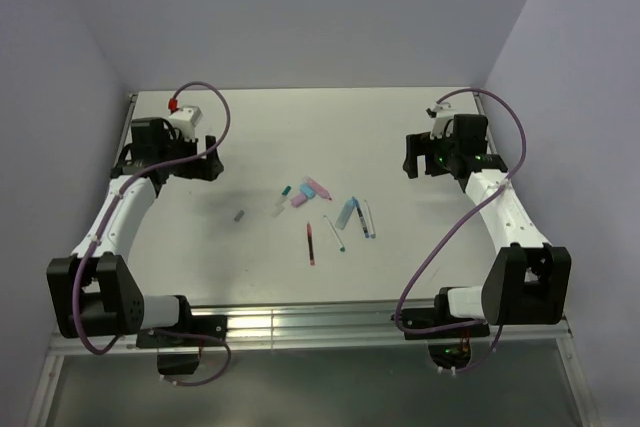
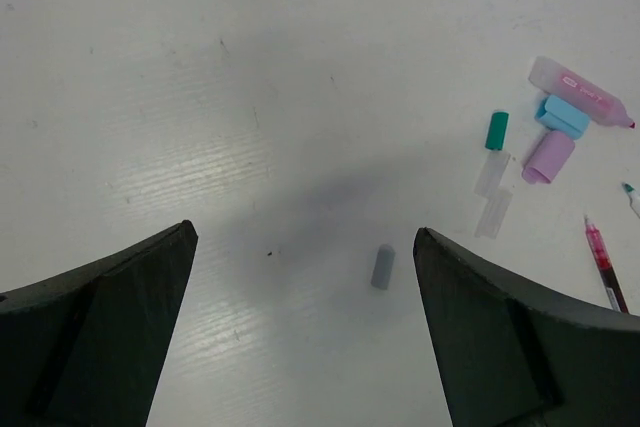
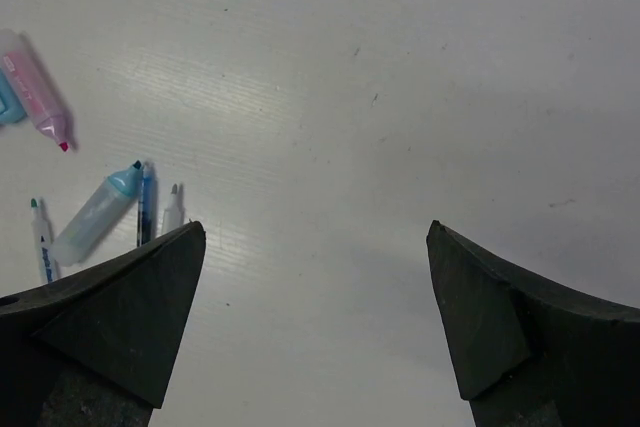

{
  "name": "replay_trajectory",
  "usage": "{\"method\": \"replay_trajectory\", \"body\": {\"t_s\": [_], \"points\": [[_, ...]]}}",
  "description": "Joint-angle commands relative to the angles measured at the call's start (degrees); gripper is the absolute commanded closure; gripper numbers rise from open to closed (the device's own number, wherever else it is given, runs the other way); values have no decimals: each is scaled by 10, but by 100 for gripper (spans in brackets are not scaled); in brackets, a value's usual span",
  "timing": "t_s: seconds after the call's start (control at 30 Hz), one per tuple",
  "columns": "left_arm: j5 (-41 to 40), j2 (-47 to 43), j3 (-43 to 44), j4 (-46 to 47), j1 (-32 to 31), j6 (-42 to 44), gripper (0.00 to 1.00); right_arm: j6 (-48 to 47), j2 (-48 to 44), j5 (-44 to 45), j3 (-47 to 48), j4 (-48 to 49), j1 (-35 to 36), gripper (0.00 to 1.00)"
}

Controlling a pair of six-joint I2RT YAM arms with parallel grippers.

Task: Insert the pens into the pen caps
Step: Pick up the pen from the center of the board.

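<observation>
The light blue highlighter's slanted body lies below my left gripper and to its right in the top view, so I will cross over, turn to match and descend.
The pens and pen caps lie loose in the middle of the white table [image 1: 330,127]. A red pen [image 1: 311,243], a white pen with a green tip [image 1: 334,234] and a dark blue pen [image 1: 363,219] lie side by side. A teal cap [image 1: 286,189] and a pink highlighter [image 1: 318,187] lie behind them. A grey cap [image 1: 239,215] lies apart on the left. My left gripper [image 1: 205,162] hovers open at the far left, and the grey cap [image 2: 382,266] shows on the table between its fingers. My right gripper [image 1: 412,159] hovers open at the far right, holding nothing.
In the left wrist view a light blue cap [image 2: 562,116], a lilac cap [image 2: 548,157] and two clear caps [image 2: 492,173] lie near the teal cap [image 2: 497,130]. A light blue highlighter [image 3: 97,213] lies left of my right gripper [image 3: 316,225]. Walls close in the table.
</observation>
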Motion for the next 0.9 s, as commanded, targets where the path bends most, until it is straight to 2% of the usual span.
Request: {"method": "replay_trajectory", "body": {"t_s": [0.0,0.17,0.23,0.3,0.5,0.53,0.57,0.7,0.73,0.77,0.87], "points": [[-48,-27,8,35,-5,-12,0,2,-13,9,10,9,4,0],[-17,-21,60,44,-6,20,1,22,-24,12,10,16,-1,0],[-1,9,117,9,-13,30,1,32,-32,4,12,21,-9,0],[-26,35,158,1,-45,18,1,49,-36,-8,18,21,-22,0],[-109,98,213,-24,-212,-38,1,89,-56,-62,28,18,-66,0],[-118,107,218,-25,-260,-46,2,92,-57,-69,28,16,-82,0],[-129,115,222,-25,-281,-86,5,94,-58,-95,27,16,-93,0],[-206,171,239,-19,-396,-126,7,114,-47,-140,28,2,-143,0],[-210,180,238,-14,-435,-137,9,115,-44,-142,26,1,-150,0],[-210,201,240,-14,-451,-154,13,113,-43,-144,24,0,-159,0],[-213,258,255,-22,-508,-183,17,109,-43,-148,17,-1,-170,0]]}}
